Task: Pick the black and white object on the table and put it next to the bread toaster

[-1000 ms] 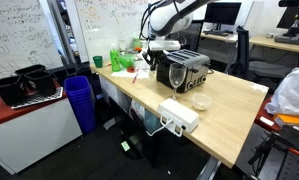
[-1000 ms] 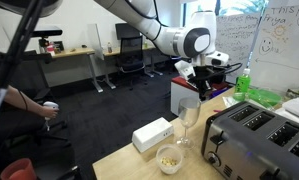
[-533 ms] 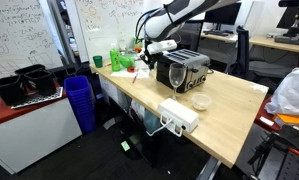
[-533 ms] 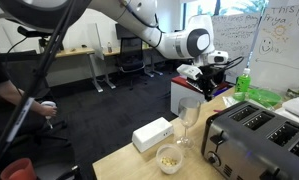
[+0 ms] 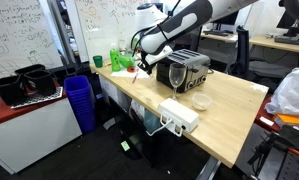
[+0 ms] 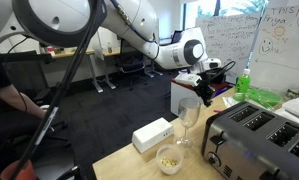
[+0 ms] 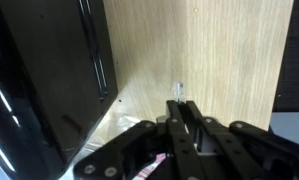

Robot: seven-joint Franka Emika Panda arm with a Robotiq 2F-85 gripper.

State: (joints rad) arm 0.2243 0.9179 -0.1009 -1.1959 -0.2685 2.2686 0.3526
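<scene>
The bare wood beside the toaster's end is just below the robot's gripper, so next the gripper needs to go down there and let go of the black and white object.
The chrome bread toaster (image 5: 185, 69) stands on the light wood table (image 5: 229, 110); it also shows at the right of an exterior view (image 6: 264, 135) and as a dark shiny wall on the left of the wrist view (image 7: 39, 70). My gripper (image 5: 143, 65) hangs low just beside the toaster's end, over the table edge (image 6: 202, 88). In the wrist view the fingers (image 7: 179, 106) are pressed together on a thin object (image 7: 179, 90). Only its small pale tip pokes out past them, just above the wood (image 7: 219, 50). The rest of the black and white object is hidden.
A wine glass (image 5: 174, 75) and a small bowl (image 5: 200, 101) stand in front of the toaster, with a flat white power box (image 5: 179, 115) near the table's edge. Green bottles and clutter (image 5: 119, 58) sit at the far end. A blue bin (image 5: 81, 102) stands on the floor.
My gripper has come down a little at the toaster's end, now low beside it near the table surface. Nothing on the table has moved.
</scene>
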